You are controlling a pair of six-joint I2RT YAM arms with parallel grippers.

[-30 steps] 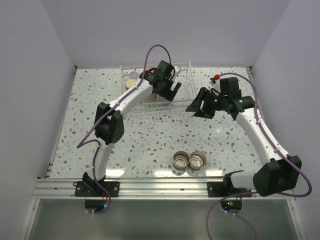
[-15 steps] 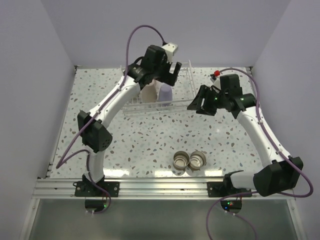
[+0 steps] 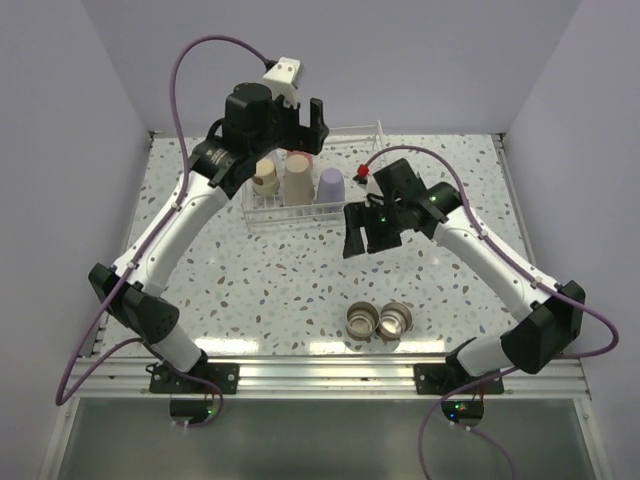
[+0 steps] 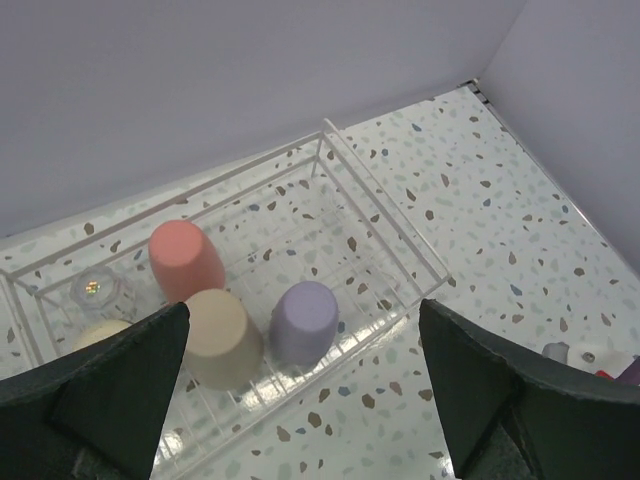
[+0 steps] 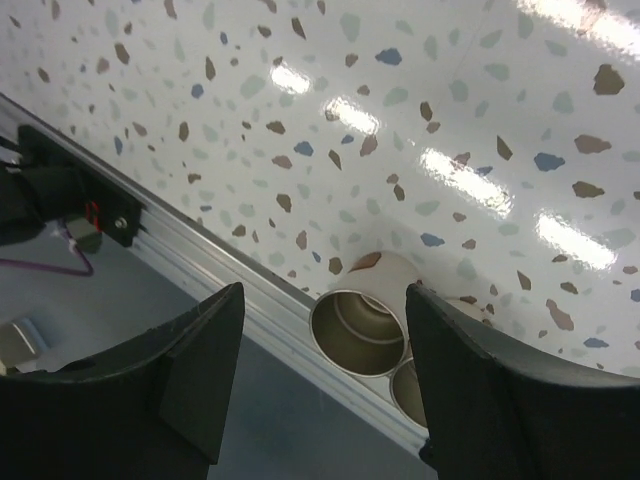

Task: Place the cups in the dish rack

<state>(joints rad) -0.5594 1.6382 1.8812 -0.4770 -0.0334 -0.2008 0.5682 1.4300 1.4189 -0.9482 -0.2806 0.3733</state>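
I will move my left gripper back and to the right in the top view and lower it onto the rack-side rim of the nearer steel cup, because the other steel cup leaves that rim clear.
The clear wire dish rack (image 3: 372, 165) stands at the back of the table. In it, upside down, are a lavender cup (image 3: 330, 185), a larger beige cup (image 3: 298, 180) and a tan-topped cup (image 3: 265, 178). The left wrist view shows the rack (image 4: 385, 205) holding the coral-red cup (image 4: 185, 258), beige cup (image 4: 218, 335), lavender cup (image 4: 303, 318) and tiny clear cup (image 4: 95, 288). My left gripper (image 3: 303, 128) is open and empty, high above the rack. Two steel cups (image 3: 364, 321) (image 3: 394, 320) stand upright near the front edge. My right gripper (image 3: 362, 238) is open and empty over mid-table, with the steel cups (image 5: 365, 325) below it.
The aluminium rail (image 3: 320, 370) runs along the table's front edge, close in front of the steel cups. White walls close the table at the back and both sides. Purple cables loop off both arms.
My left gripper has risen up and back out of the rack, leaving the lavender cup standing in it. My right gripper has swung left toward the middle of the table.
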